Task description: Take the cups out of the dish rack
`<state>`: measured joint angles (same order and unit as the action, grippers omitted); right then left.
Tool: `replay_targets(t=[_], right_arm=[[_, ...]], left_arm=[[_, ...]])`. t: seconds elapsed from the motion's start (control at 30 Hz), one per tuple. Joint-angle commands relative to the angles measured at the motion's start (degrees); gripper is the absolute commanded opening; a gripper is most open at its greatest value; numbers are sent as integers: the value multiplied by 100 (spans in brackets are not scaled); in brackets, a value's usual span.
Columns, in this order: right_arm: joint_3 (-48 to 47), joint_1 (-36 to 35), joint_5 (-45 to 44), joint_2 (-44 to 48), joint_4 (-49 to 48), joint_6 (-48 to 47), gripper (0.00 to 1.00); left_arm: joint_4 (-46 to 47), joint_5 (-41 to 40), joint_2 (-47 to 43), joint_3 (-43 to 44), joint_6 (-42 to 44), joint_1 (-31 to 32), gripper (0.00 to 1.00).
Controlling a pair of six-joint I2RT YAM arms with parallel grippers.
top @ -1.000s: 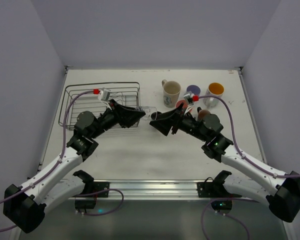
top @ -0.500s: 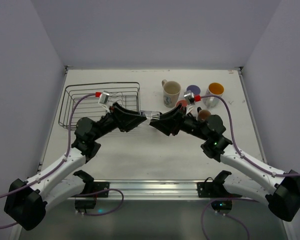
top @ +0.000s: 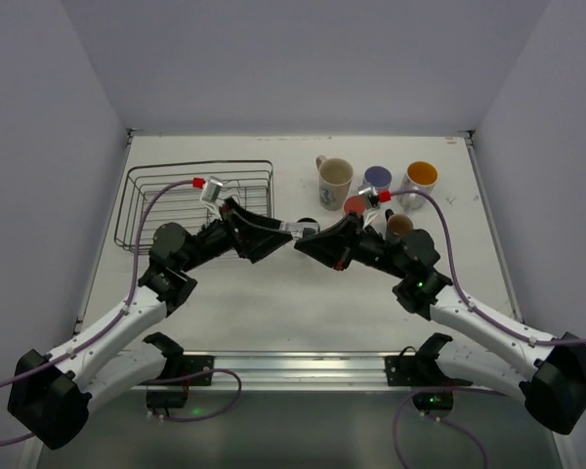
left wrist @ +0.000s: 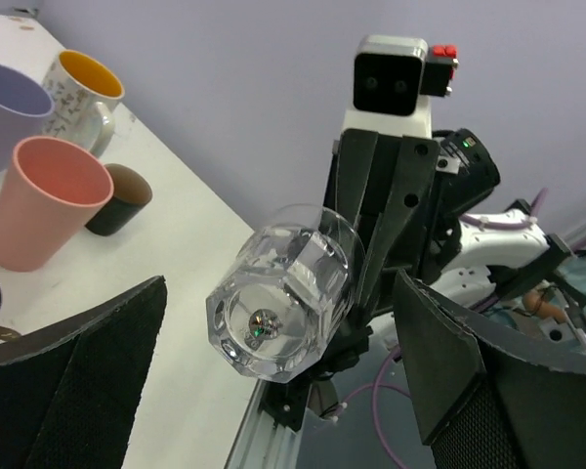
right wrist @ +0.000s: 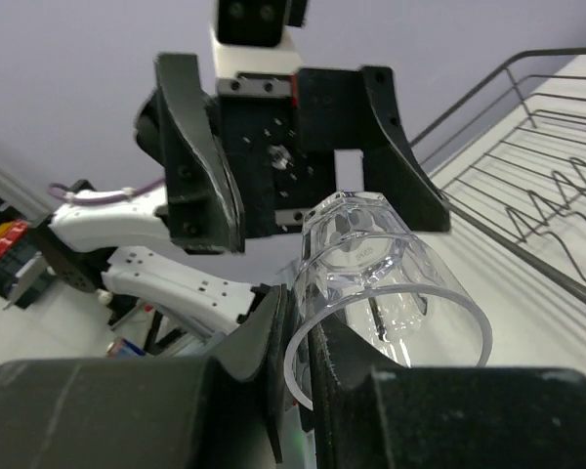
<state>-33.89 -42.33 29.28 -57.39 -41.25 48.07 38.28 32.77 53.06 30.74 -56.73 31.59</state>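
The glass (top: 298, 228) hangs sideways: my right gripper must move away from the left gripper, tip down and lower the glass's base onto bare table by the salmon-pink tumbler.
The clear glass (top: 298, 228) hangs on its side in mid-air between the two arms, to the right of the dish rack (top: 195, 200). My right gripper (right wrist: 301, 327) is shut on the glass (right wrist: 381, 283), pinching its rim wall between the two pads. In the left wrist view the base of the glass (left wrist: 283, 293) faces me. My left gripper (left wrist: 278, 303) is open, its fingers (left wrist: 78, 391) wide on either side and clear of it. From above, the left gripper (top: 276, 235) and right gripper (top: 310, 240) nearly meet tip to tip.
Other cups stand at the back right: a cream printed mug (top: 334, 181), a lavender tumbler (top: 377, 178), a mug with an orange inside (top: 421, 176), a salmon-pink tumbler (top: 355, 205) and a brown cup (top: 398, 225). The rack's wire rim (right wrist: 537, 176) lies behind the left gripper.
The two grippers came together over the table's middle. My right gripper shut on the glass rim, then my left gripper opened and let go of the glass.
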Motion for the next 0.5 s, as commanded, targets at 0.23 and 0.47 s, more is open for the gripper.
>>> replay_targets(t=[0.23,0.47], right_arm=[[-653,5,-1494,913,3595,-1519,0],[-1752,321,-2953,211,6742,-2407,0]], left_arm=[[-3684,-1500,-437,1671,2534,22,100],[-5453,-2810,-682,2103,3791,22,100]])
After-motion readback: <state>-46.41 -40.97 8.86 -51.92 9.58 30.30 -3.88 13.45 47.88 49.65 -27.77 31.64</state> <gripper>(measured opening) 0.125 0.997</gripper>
